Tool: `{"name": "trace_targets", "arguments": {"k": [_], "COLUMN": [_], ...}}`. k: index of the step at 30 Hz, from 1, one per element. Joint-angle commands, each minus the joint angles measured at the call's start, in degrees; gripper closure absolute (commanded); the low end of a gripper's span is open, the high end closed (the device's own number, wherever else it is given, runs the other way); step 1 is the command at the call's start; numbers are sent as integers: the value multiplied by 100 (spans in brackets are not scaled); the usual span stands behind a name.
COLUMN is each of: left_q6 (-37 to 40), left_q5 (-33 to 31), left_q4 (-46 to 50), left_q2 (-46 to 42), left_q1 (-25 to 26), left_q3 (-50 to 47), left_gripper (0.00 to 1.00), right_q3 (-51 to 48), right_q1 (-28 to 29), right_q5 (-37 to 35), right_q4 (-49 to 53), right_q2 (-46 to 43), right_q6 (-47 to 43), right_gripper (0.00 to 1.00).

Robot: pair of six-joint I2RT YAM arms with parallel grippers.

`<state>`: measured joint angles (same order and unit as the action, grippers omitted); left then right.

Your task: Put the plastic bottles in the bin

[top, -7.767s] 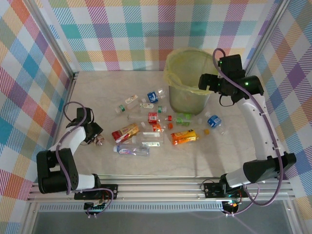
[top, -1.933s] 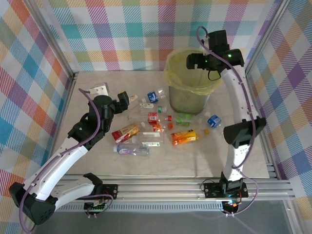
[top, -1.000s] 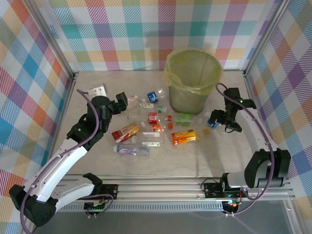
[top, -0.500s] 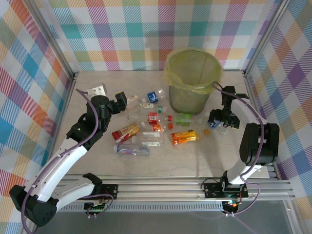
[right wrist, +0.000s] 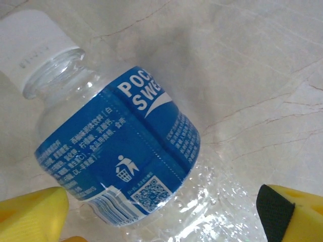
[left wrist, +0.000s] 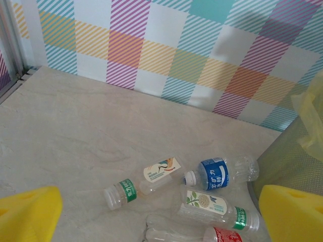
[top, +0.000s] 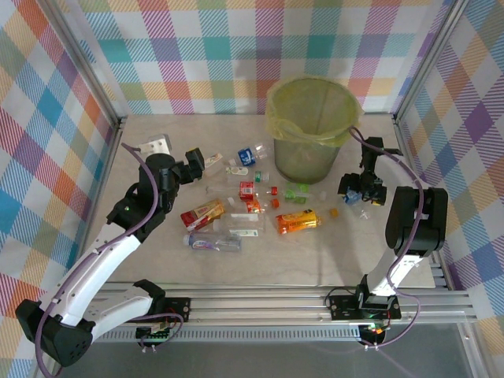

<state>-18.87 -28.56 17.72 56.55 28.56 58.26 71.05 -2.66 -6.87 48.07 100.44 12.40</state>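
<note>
The robot will next lower the fingers of its right gripper a little, then close them around the label's barcode end.
Several plastic bottles (top: 298, 221) lie scattered on the table in front of the bin (top: 311, 150), a grey-green bucket with a yellow bag over its rim. My right gripper (top: 359, 194) is down at a clear bottle with a blue label (top: 347, 194) to the right of the bin. In the right wrist view this blue-labelled bottle (right wrist: 118, 151) with a white cap lies between the wide-apart yellow fingertips (right wrist: 30, 212) of the right gripper (right wrist: 161, 217). My left gripper (top: 197, 160) hovers open over the left bottles; its wrist view shows a white-labelled bottle (left wrist: 144, 181) and a blue-labelled one (left wrist: 219, 173).
Checked walls close in the table on three sides, and a metal rail runs along the near edge. The bin's mesh wall (left wrist: 295, 156) stands close to the right of my left gripper (left wrist: 161, 217). Small loose caps and pieces (top: 273, 190) lie among the bottles.
The right arm has folded its elbow back toward the right wall while its gripper came down to the blue-labelled bottle. The left arm has risen high above the table.
</note>
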Motion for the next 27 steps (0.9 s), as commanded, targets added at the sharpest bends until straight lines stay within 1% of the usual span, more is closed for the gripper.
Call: {"name": "trace_targets", "arguments": {"k": [1,11,16,22,27], "left_q6": [-83,-112,-117,-116,-119], "left_q5": [9,52,37,18,-9], "left_q4": [-27,-18,4,21,22], "left_q2": [-40,-49,-77,-120,-130], "left_q1": [-71,-94,-98,-113,-123], "left_q3": [-82,-79,-86,-111,-145], "left_gripper": [0,0,0,0,0], "right_q3": [-205,-511,-661,-692,-375], "right_q1": [-22,-118,-138,-138,-136], "right_q5": [216,371,325,23,-309], "right_q4": [-78,-283,-322,-95,363], "right_q2": [38,68,-71,-752,-1650], "right_q6": [4,267,417,622,693], "right_gripper": [6,25,43,53,55]}}
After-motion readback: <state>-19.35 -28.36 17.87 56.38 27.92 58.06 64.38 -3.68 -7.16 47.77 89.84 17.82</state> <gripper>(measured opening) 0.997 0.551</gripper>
